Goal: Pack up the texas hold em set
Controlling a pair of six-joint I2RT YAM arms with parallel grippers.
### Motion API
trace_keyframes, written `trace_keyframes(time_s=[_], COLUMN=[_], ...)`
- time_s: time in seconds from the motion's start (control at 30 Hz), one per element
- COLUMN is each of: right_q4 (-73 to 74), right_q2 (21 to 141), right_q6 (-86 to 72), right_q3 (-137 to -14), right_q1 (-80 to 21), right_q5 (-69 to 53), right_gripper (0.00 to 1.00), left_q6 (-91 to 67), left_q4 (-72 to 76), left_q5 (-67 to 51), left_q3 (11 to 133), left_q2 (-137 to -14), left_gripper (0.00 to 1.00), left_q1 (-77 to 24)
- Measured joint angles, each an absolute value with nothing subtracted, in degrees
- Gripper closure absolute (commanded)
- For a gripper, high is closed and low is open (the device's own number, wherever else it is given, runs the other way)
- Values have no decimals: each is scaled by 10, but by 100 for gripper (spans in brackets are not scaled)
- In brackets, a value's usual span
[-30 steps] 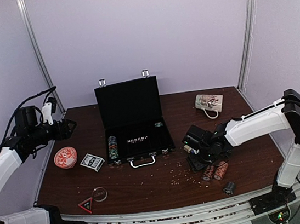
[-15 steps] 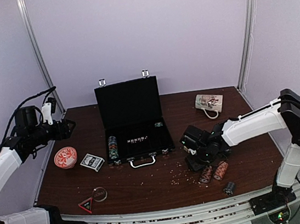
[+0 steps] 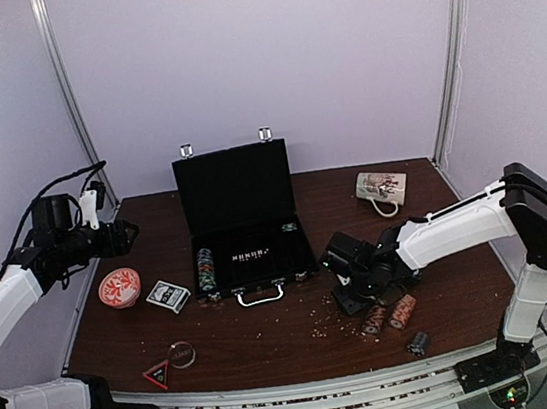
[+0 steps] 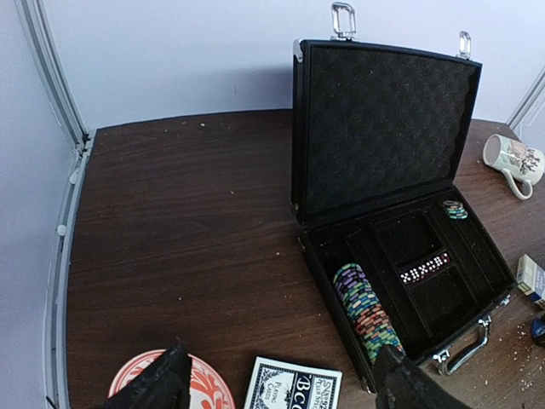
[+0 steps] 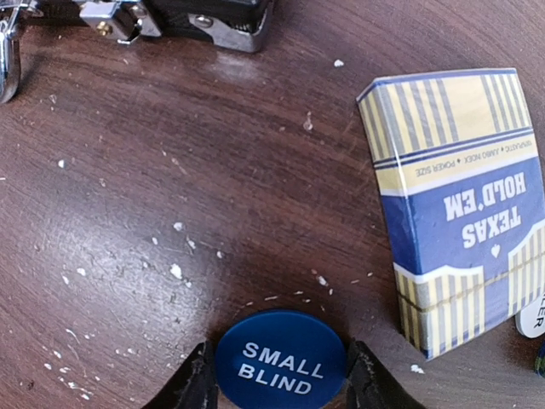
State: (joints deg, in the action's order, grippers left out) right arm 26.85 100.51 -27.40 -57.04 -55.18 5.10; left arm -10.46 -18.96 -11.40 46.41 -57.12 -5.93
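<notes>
My right gripper is going to lift to the left in the top view next and lower into the case's empty section between the dice and the handle.
The black briefcase (image 3: 250, 258) stands open at mid-table, lid up; it also shows in the right half of the left wrist view (image 4: 387, 136). A row of striped chips (image 4: 366, 311) lies in its left slot, and a small chip stack (image 4: 455, 209) sits at the back right. My right gripper (image 3: 349, 277) is low over the table right of the case, shut on a blue SMALL BLIND button (image 5: 281, 362). A blue-and-yellow boxed deck (image 5: 464, 204) lies just right of it. Another boxed deck (image 3: 168, 296) lies left of the case. My left gripper (image 3: 126, 232) is open and empty, high over the left side.
Two loose chip stacks (image 3: 389, 314) and a small dark piece (image 3: 418, 344) lie right of front centre. The orange-red dish (image 3: 119, 287) is at the left, the white mug (image 3: 381, 187) at the back right. A red triangle (image 3: 156, 374) and a ring (image 3: 181, 354) lie front left. Crumbs litter the wood.
My right gripper has moved a little to the left, toward the case, with the button in it. The left arm has barely shifted.
</notes>
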Motion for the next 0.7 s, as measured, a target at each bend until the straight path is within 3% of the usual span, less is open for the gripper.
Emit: trace_keyframes(time_s=[0.7], right_q4=[349], right_q2=[995], right_q6=[-274], right_q3=[-652], right_q1=[-563], right_q5=[50], right_gripper=[55], left_q6=[-103], left_q4=[-196], left_q5=[-118], left_q3=[464], left_q2=[-568], left_gripper=[24], left_q1=[-55])
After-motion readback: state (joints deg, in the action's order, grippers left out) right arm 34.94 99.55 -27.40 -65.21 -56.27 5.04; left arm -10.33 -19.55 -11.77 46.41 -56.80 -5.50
